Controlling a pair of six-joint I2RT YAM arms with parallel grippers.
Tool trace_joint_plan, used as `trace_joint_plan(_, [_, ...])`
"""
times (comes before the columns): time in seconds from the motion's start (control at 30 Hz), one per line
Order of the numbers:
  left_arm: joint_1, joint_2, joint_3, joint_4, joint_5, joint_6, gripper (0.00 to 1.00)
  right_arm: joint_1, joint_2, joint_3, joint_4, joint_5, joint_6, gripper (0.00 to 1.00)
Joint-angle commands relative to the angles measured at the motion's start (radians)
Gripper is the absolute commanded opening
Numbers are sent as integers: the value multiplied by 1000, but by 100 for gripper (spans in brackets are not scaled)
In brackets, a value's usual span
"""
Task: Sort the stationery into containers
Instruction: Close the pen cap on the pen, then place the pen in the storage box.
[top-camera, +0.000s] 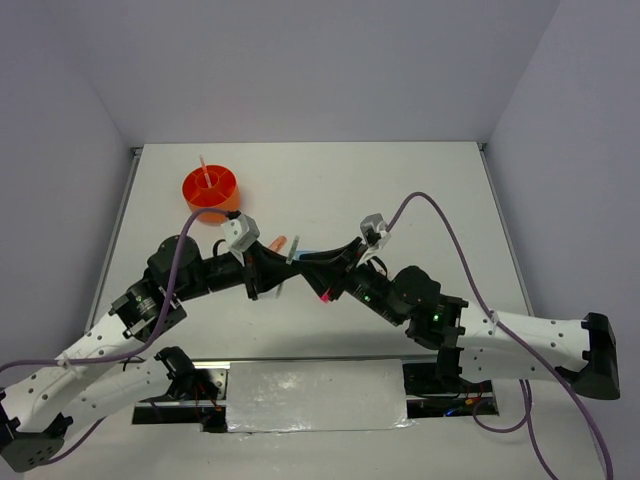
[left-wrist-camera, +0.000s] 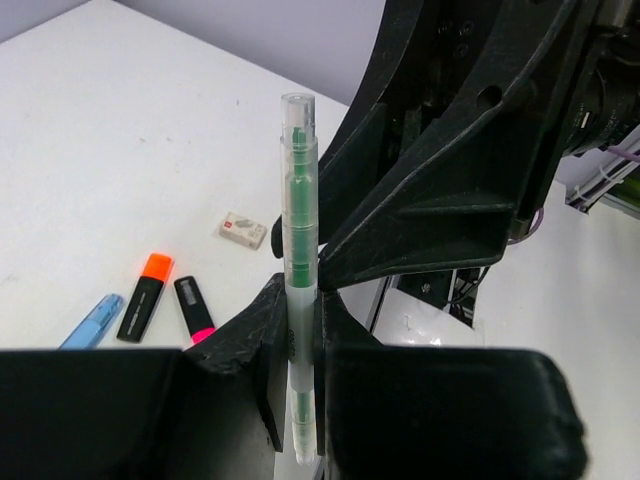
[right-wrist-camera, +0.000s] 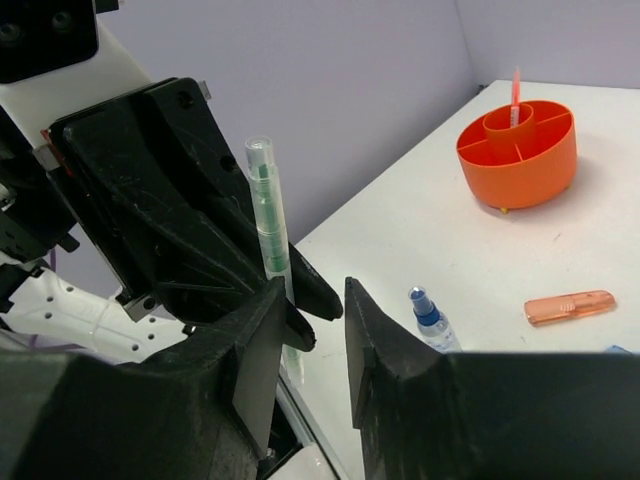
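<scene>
I need to swing my left gripper outward and to the left in the top view and release over the orange container's centre hollow, since a pen already stands there.
My two grippers meet above the middle of the table. The left gripper (left-wrist-camera: 300, 320) is shut on a thin green pen (left-wrist-camera: 299, 230), which stands upright between its fingers. In the top view the same green pen (top-camera: 293, 250) shows where the left gripper (top-camera: 287, 264) and right gripper (top-camera: 316, 266) come together. The right gripper (right-wrist-camera: 315, 320) is open, with the green pen (right-wrist-camera: 266, 215) just beyond its left finger and nothing clamped. The orange container (right-wrist-camera: 518, 150) stands at the far left of the table with a pen (right-wrist-camera: 516, 95) upright in its centre well.
On the table lie a beige eraser (left-wrist-camera: 243, 230), an orange-capped highlighter (left-wrist-camera: 146, 295), a pink-capped highlighter (left-wrist-camera: 194, 310) and a light-blue piece (left-wrist-camera: 92, 322). A blue-capped clear bottle (right-wrist-camera: 432, 318) and a salmon piece (right-wrist-camera: 570, 306) lie between my grippers and the container (top-camera: 210, 190).
</scene>
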Motion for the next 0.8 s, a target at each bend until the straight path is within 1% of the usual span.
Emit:
trace_joint_plan(0.0, [-7,10,12,247,51,-24,0,5,5,21,-133,-30,-39,38])
trace_joint_plan(0.03, [-15,13,10,250,51,-26,0,3,4,21,-133,-29,-42,45])
trace_joint_plan(0.13, [-25,13,-6,257,14,-32,0,-3,-19,20,-139,-9,-48,54])
trace_joint_plan(0.23, [-29,1,-3,247,-107,-47,0,-3,-80,-6,-146,34,-56,59])
trace_joint_plan(0.27, [-29,4,13,218,-200,-46,0,-11,-100,-15,-156,58,-59,60])
trace_joint_plan(0.33, [-27,10,38,198,-308,-41,0,-18,-174,-38,-180,85,-63,60])
trace_joint_plan(0.37, [-29,25,47,186,-474,-49,0,-22,-198,-44,-191,101,-66,61])
trace_joint_plan(0.43, [-22,55,76,158,-689,-73,0,-23,-284,-70,-226,163,-72,62])
trace_joint_plan(0.47, [-10,99,87,159,-787,-81,0,-22,-312,-83,-232,177,-72,62])
trace_joint_plan(0.5, [13,125,99,190,-895,-67,0,-25,-341,-95,-237,198,-71,63])
trace_joint_plan(0.53, [83,192,127,210,-922,-61,0,-23,-390,-116,-242,198,-68,64])
trace_joint_plan(0.57, [131,232,144,231,-949,-63,0,-25,-407,-126,-245,194,-63,64])
trace_joint_plan(0.6, [222,268,157,298,-990,-61,0,-25,-421,-136,-252,181,-59,64])
trace_joint_plan(0.63, [267,307,176,332,-1015,-72,0,-25,-439,-143,-264,174,-54,64])
trace_joint_plan(0.67, [312,382,188,357,-1044,-90,0,-25,-442,-149,-269,169,-42,64])
trace_joint_plan(0.7, [391,418,200,386,-1069,-124,0,-25,-446,-159,-274,161,-34,64])
trace_joint_plan(0.73, [427,453,223,461,-1061,-123,0,-25,-443,-164,-280,148,-28,64])
trace_joint_plan(0.77, [457,520,236,501,-1061,-116,0,-23,-441,-166,-291,135,-11,64])
